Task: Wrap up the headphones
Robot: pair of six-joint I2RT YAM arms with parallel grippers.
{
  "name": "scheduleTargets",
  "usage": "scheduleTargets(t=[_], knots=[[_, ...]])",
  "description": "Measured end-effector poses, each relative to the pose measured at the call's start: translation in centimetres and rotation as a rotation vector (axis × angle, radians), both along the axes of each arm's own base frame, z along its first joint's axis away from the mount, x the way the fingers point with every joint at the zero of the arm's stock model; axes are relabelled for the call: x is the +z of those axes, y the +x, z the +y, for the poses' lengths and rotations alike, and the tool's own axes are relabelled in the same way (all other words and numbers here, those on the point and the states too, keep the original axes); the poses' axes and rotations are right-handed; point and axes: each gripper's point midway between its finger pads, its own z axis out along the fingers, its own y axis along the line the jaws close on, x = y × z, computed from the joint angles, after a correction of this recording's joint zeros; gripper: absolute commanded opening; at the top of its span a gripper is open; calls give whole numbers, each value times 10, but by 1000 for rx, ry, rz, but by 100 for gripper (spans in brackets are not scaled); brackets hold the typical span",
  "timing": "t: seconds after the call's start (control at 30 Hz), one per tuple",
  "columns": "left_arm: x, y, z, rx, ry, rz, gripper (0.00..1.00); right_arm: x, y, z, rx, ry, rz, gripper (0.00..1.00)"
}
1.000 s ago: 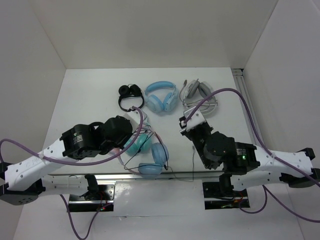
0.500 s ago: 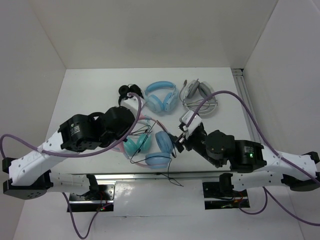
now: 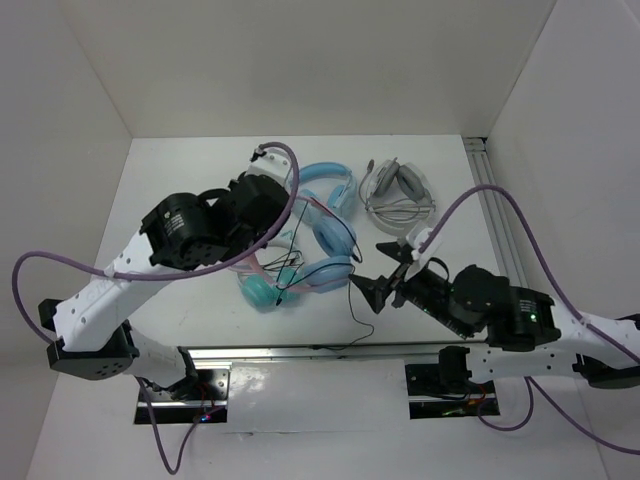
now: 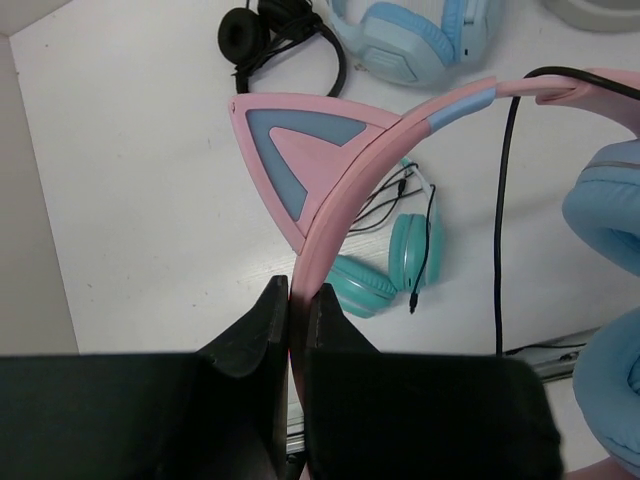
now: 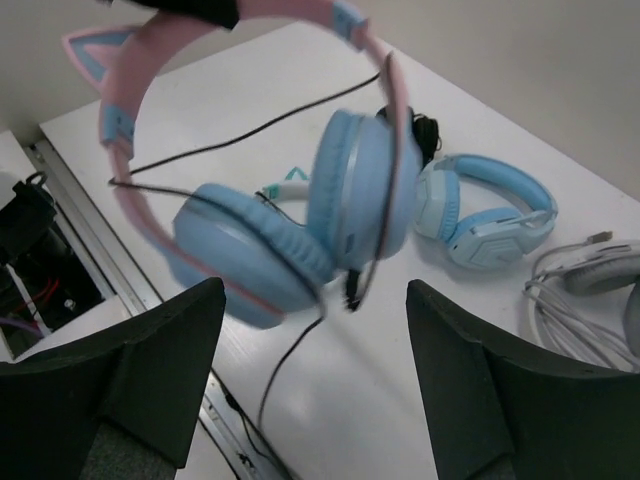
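The cable [image 4: 499, 210] hangs free under the ear cups, so my right gripper will next go down and to the left in the top view to pinch it there.
The headphones [image 3: 336, 238] have a pink cat-ear headband, light blue ear cups and a thin black cable. They hang above the table with my left gripper [image 3: 272, 222] shut on the headband. In the left wrist view the left gripper [image 4: 297, 298] pinches the pink band just below the cat ear [image 4: 300, 140], and the cable [image 4: 499, 210] runs down beside it. My right gripper [image 3: 372, 270] stands open just right of the cups, holding nothing. Seen from the right wrist, the headphones [image 5: 360, 190] hang ahead of the right gripper [image 5: 315, 290], and the cable [image 5: 285, 365] dangles to the table between the fingers.
A teal pair [image 3: 262, 291] lies on the table under the lifted headphones. An all-light-blue pair [image 3: 325, 180] and a grey-white headset [image 3: 400, 195] with its cord lie at the back. A small black pair [image 4: 270, 30] lies back left. A metal rail [image 3: 300, 350] runs along the near edge.
My left gripper has lifted the headphones off the table and carried them toward the back. My right gripper has opened wide and drawn back to the right of the ear cups.
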Motion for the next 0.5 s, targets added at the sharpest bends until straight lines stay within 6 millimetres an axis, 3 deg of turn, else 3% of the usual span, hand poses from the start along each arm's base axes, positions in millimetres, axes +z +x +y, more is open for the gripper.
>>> scheduleTargets(t=[0.17, 0.3, 0.5], knots=[[28, 18, 10, 72, -76, -48, 0, -38, 0, 23, 14, -83, 28, 83], [53, 26, 19, 108, -159, -100, 0, -73, 1, 26, 8, -143, 42, 83], [56, 30, 22, 111, -188, -95, 0, -82, 8, 26, -46, -113, 37, 83]])
